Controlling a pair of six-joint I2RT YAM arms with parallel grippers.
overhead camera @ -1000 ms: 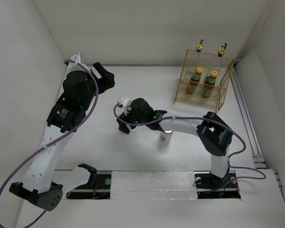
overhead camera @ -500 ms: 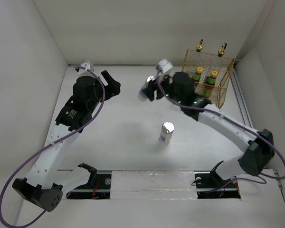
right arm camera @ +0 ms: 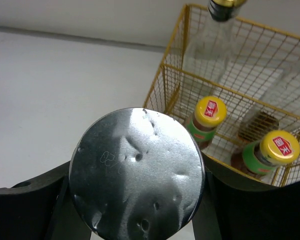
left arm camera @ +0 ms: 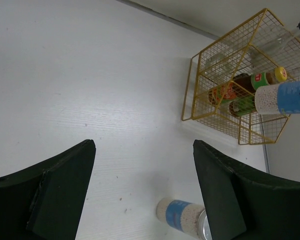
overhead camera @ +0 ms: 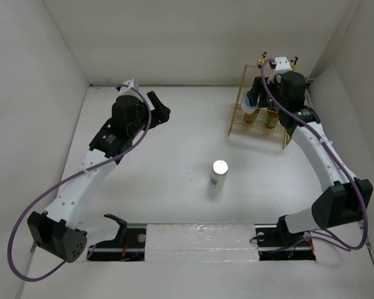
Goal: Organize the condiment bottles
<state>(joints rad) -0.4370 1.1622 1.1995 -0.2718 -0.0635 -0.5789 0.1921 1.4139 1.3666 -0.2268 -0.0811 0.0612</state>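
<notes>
I will next lower my right gripper into the rack's front corner (overhead camera: 242, 128) by the open tabletop and release the shaker, as that spot before the sauce bottles is empty.
My right gripper (overhead camera: 257, 103) is shut on a white blue-labelled shaker (overhead camera: 252, 106), held in the air at the front left of the gold wire rack (overhead camera: 290, 128). Its silver top (right arm camera: 137, 172) fills the right wrist view. A second shaker (overhead camera: 218, 174) stands on the table's middle; it also shows in the left wrist view (left arm camera: 185, 217). Two yellow-capped sauce bottles (right arm camera: 206, 121) (right arm camera: 264, 156) stand in the rack's lower level. Two clear gold-capped bottles (overhead camera: 261, 61) (overhead camera: 291, 66) stand on its upper level. My left gripper (overhead camera: 161, 111) is open and empty at the back left.
White walls enclose the table at the back and both sides. The rack stands in the back right corner beside a metal rail (overhead camera: 321, 152). The arm bases sit on a strip (overhead camera: 199, 240) at the near edge.
My right arm carried the shaker from the table's left middle up to the rack's front. The left arm swung a little lower and to the right, still open.
</notes>
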